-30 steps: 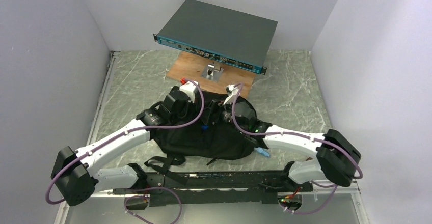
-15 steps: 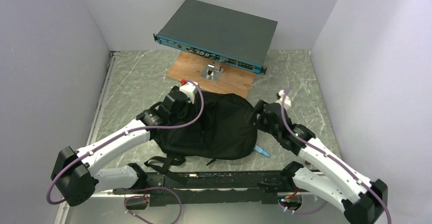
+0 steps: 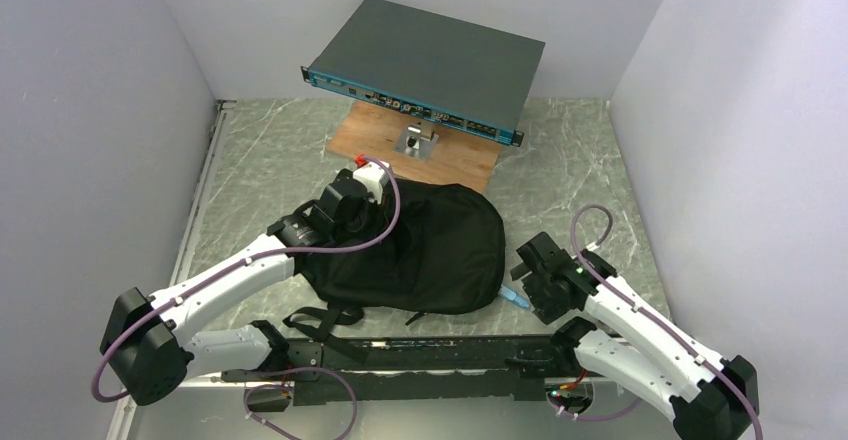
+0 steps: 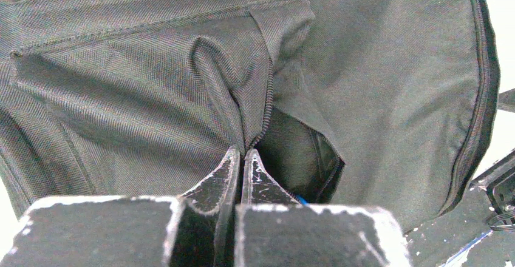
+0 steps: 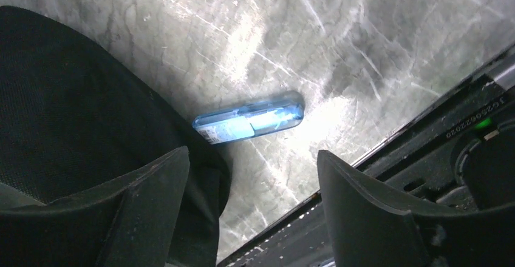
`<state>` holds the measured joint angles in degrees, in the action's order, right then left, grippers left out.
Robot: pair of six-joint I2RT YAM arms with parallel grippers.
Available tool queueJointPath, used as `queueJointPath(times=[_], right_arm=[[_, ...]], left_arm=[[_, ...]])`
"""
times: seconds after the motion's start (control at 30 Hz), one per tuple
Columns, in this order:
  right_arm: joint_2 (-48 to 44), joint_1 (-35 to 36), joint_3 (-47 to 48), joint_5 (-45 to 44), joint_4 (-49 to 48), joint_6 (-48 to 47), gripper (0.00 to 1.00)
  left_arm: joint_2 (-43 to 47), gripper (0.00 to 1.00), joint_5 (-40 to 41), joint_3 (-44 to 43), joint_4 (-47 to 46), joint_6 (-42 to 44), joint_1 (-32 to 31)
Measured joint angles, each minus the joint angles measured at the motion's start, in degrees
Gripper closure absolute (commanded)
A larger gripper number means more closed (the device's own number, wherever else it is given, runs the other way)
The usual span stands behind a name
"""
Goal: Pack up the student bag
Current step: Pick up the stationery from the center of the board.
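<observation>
The blue item (image 3: 514, 297) (image 5: 249, 119) beside the bag's edge lies on the table just beyond my open fingers, so next my right gripper will move down onto it and close.
The student bag (image 3: 445, 245), a black backpack, lies flat in the middle of the table. My left gripper (image 3: 392, 242) is shut on the fabric edge beside the zip of its opening; in the left wrist view the fingertips (image 4: 242, 155) pinch that edge and the bag (image 4: 376, 67) gapes to their right. My right gripper (image 3: 520, 282) is open and empty, low over a small translucent blue item (image 3: 513, 297) by the bag's right near corner. In the right wrist view the blue item (image 5: 249, 120) lies on the table just beyond my open gripper (image 5: 252, 161), touching the bag (image 5: 73, 97).
A dark grey rack-mount device (image 3: 425, 60) with a teal front stands raised over a wooden board (image 3: 365, 140) at the back. The bag's straps (image 3: 320, 320) trail toward the black base rail (image 3: 430, 352). Walls close in left, right and behind.
My right arm has pulled off the bag's top, swung right and come back to the near edge over the blue item. The left arm has not moved.
</observation>
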<state>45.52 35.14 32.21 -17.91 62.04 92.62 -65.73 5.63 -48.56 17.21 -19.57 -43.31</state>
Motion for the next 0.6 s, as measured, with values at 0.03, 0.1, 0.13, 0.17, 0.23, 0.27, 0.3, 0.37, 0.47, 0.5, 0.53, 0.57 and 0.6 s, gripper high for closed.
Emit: queueJointPath(times=[0.03,0.1,0.13,0.17,0.23,0.27,0.3,0.37,0.47,0.5,0.53,0.57,0.6], right_arm=[[-0.24,-0.09,-0.07,0.52,0.26,1.05,0.18],[-0.96,-0.39,-0.46,1.73,0.48,3.21,0.16],[-1.36,-0.63,-0.85,2.23,0.46,4.26,0.16],[-1.55,-0.87,-1.31,2.82,0.42,5.20,0.15],[-1.70,-1.36,-2.54,3.82,0.02,6.88,0.14],[-1.70,-1.55,-3.28,4.44,-0.42,7.69,0.13],[-1.57,-1.77,-4.00,5.01,-0.90,8.52,0.13],[-0.85,-2.23,-4.87,5.38,-1.99,9.86,0.13],[0.74,-3.37,-5.01,5.62,-4.02,10.91,0.16],[1.60,-3.87,-5.01,5.60,-5.05,11.04,0.18],[2.71,-4.17,-5.01,5.60,-6.16,11.19,0.19],[3.63,-5.01,-5.01,5.60,-6.97,11.13,0.20],[7.78,-7.54,-5.03,6.58,-10.08,10.64,0.24]], left_arm=[[0.00,1.00,-0.04,-0.02,0.04,0.00,0.00],[0.00,1.00,-0.13,-0.02,0.07,0.02,0.00],[0.00,1.00,-0.17,-0.02,0.07,0.00,0.00],[0.00,1.00,-0.20,-0.02,0.07,0.00,0.00],[0.00,1.00,-0.24,-0.02,0.15,0.00,0.00],[0.00,1.00,-0.28,-0.02,0.20,0.00,0.00],[0.00,1.00,-0.37,-0.04,0.22,0.00,0.00],[0.00,1.00,-0.48,-0.11,0.28,-0.02,0.00],[0.02,1.00,-0.76,-0.11,0.44,-0.11,0.02],[0.02,1.00,-0.85,-0.11,0.48,-0.15,0.07],[0.02,1.00,-0.87,-0.11,0.50,-0.20,0.09],[0.02,1.00,-0.92,-0.11,0.52,-0.22,0.11],[0.02,1.00,-1.27,-0.24,0.83,-0.22,0.11]])
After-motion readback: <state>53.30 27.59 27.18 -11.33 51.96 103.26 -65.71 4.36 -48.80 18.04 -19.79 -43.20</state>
